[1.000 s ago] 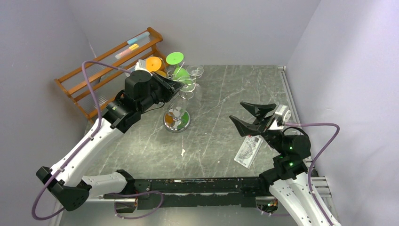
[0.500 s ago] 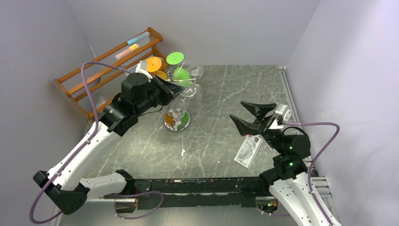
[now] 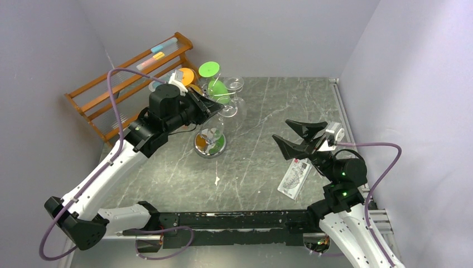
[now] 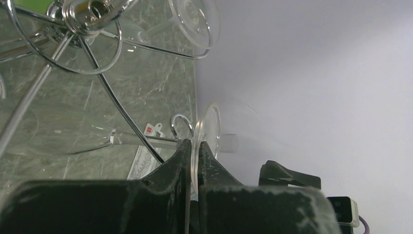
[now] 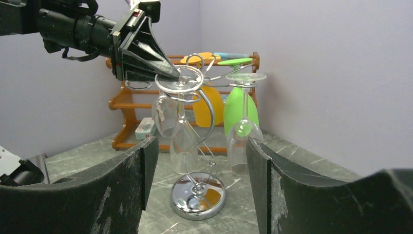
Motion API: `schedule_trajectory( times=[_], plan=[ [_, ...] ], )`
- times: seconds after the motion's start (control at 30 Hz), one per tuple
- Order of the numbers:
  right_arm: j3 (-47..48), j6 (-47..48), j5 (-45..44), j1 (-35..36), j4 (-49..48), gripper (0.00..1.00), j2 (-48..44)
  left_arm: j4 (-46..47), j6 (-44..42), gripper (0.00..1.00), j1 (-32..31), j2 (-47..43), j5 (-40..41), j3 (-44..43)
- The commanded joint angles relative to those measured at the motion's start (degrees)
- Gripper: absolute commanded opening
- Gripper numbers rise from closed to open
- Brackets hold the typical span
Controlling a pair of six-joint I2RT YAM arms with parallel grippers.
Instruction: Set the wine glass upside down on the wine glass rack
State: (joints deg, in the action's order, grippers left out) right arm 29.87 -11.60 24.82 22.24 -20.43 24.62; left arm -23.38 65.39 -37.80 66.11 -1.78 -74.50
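My left gripper shifts toward the rack's small wire curl [image 4: 175,125] just past its fingers, beside the glass's stem [image 4: 132,139], next. Then it slips the stem inside and releases the glass's round foot.
My left gripper [image 3: 219,105] is shut on the round foot [image 4: 208,127] of a clear wine glass [image 5: 183,139]. The glass hangs upside down, bowl down, at the chrome wine glass rack [image 3: 210,143]. In the right wrist view the foot [image 5: 179,80] sits level with a curled hook arm of the rack [image 5: 199,195]. In the left wrist view the stem [image 4: 146,140] runs beside a small wire curl, below the rack's hub [image 4: 90,9]. My right gripper [image 3: 295,137] is open and empty, well right of the rack; its fingers [image 5: 126,180] frame the rack's base.
A green glass [image 5: 238,109], an orange glass [image 5: 208,111] and two clear glasses [image 5: 243,141] hang on the rack. A slanted brown wooden shelf [image 3: 122,84] stands at the back left. A flat packet [image 3: 294,177] lies near my right arm. Walls close in on three sides.
My left arm has shifted slightly to the front and right, carrying the held glass closer in against the rack's hooks. My right arm has not moved.
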Motion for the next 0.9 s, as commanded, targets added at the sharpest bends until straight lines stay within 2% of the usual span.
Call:
schedule_trajectory(
  times=[0.0, 0.27, 0.53, 0.87],
  plan=[
    [0.0, -0.2, -1.3, 0.3, 0.6, 0.7, -0.5, 1.4, 0.2, 0.05, 0.2, 0.7, -4.2, -0.8],
    [-0.2, -0.5, -1.5, 0.3, -0.3, 0.7, 0.2, 0.8, 0.8, 0.05, 0.2, -2.7, -0.4, 0.2],
    [-0.4, -0.8, -1.7, 0.3, -0.6, 0.7, 0.4, -2.5, 0.9, 0.05, 0.3, -0.8, -3.9, -1.9],
    [-0.5, -0.8, -2.1, 0.3, -0.2, 0.7, 0.1, 0.8, 1.1, 0.05, 0.3, -0.3, -7.4, -0.1]
  ],
)
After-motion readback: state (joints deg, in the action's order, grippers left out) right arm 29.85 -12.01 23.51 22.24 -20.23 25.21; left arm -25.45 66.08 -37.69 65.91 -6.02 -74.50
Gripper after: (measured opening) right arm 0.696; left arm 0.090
